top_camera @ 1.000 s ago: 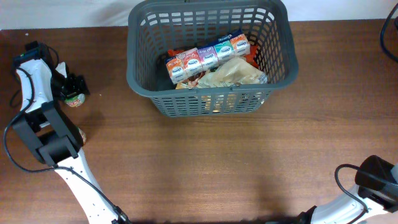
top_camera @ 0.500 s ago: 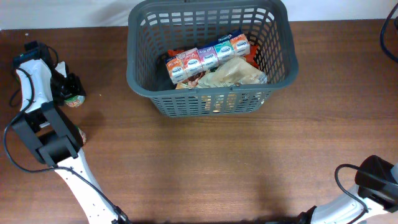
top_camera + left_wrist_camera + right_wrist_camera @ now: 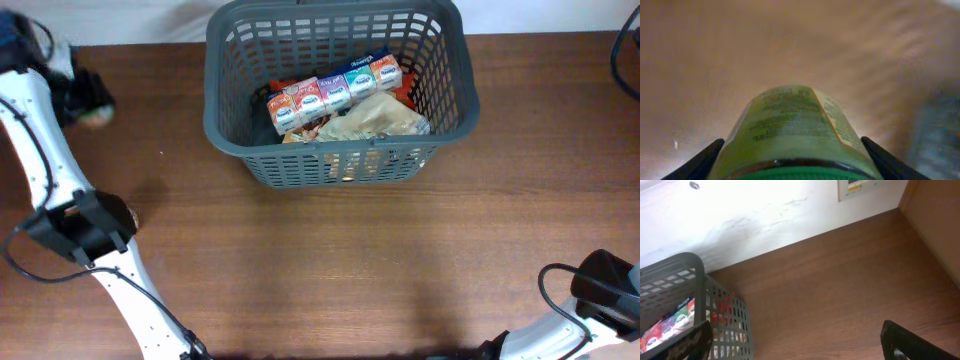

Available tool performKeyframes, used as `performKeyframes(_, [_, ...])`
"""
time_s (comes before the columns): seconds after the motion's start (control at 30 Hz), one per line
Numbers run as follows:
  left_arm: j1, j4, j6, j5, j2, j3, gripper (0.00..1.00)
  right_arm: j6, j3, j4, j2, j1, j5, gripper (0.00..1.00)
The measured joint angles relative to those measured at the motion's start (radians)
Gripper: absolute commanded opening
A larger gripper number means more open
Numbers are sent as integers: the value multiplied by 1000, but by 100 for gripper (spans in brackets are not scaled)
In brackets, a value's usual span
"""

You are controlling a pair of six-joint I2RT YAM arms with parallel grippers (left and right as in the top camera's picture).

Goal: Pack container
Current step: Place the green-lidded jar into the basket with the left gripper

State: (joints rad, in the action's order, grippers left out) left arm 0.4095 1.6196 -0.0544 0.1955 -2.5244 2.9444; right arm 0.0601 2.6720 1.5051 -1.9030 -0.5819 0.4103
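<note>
I need to move my left gripper to the right in the overhead view and down into the basket's near corner beside the cartons, releasing the jar (image 3: 98,116) where space is free.
The dark grey basket (image 3: 225,120) stands at the table's far middle. It holds a row of small cartons (image 3: 335,90), a crumpled beige bag (image 3: 378,118) and a red packet. My left gripper (image 3: 85,100) is at the far left, blurred, shut on a jar (image 3: 98,116) with a green lid. In the left wrist view the jar (image 3: 795,125) fills the space between the fingers (image 3: 792,162), above the wood. My right gripper (image 3: 797,342) is open and empty, right of the basket (image 3: 690,262).
The left arm's white links (image 3: 45,170) run along the table's left edge. The right arm (image 3: 600,285) and its cable sit at the front right corner. A white wall with a panel (image 3: 860,187) lies behind the table.
My left gripper has swung toward the far left corner with the jar in it, lifting it off its spot on the table. The basket and right arm have not moved.
</note>
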Motion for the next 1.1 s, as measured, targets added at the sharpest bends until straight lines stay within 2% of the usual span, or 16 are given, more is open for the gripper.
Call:
performKeyframes(0.07, [-31, 18, -25, 39, 13, 115, 2, 0, 0, 0, 0, 0, 0, 99])
performKeyframes(0.17, [-115, -6, -103, 71, 85, 164, 2, 0, 0, 0, 0, 0, 0, 99])
performKeyframes(0.3, [-277, -50, -257, 97, 185, 172, 2, 0, 0, 0, 0, 0, 0, 99])
performKeyframes(0.5, [-573, -30, -536, 95, 260, 177, 2, 0, 0, 0, 0, 0, 0, 99])
performKeyframes(0.63, [-691, 21, -623, 42, 260, 153, 2, 0, 0, 0, 0, 0, 0, 99])
performKeyframes(0.8, [-761, 68, -658, -31, 260, 26, 2, 0, 0, 0, 0, 0, 0, 99])
performKeyframes(1.1, [-740, 68, -711, -82, 255, -383, 2, 0, 0, 0, 0, 0, 0, 99])
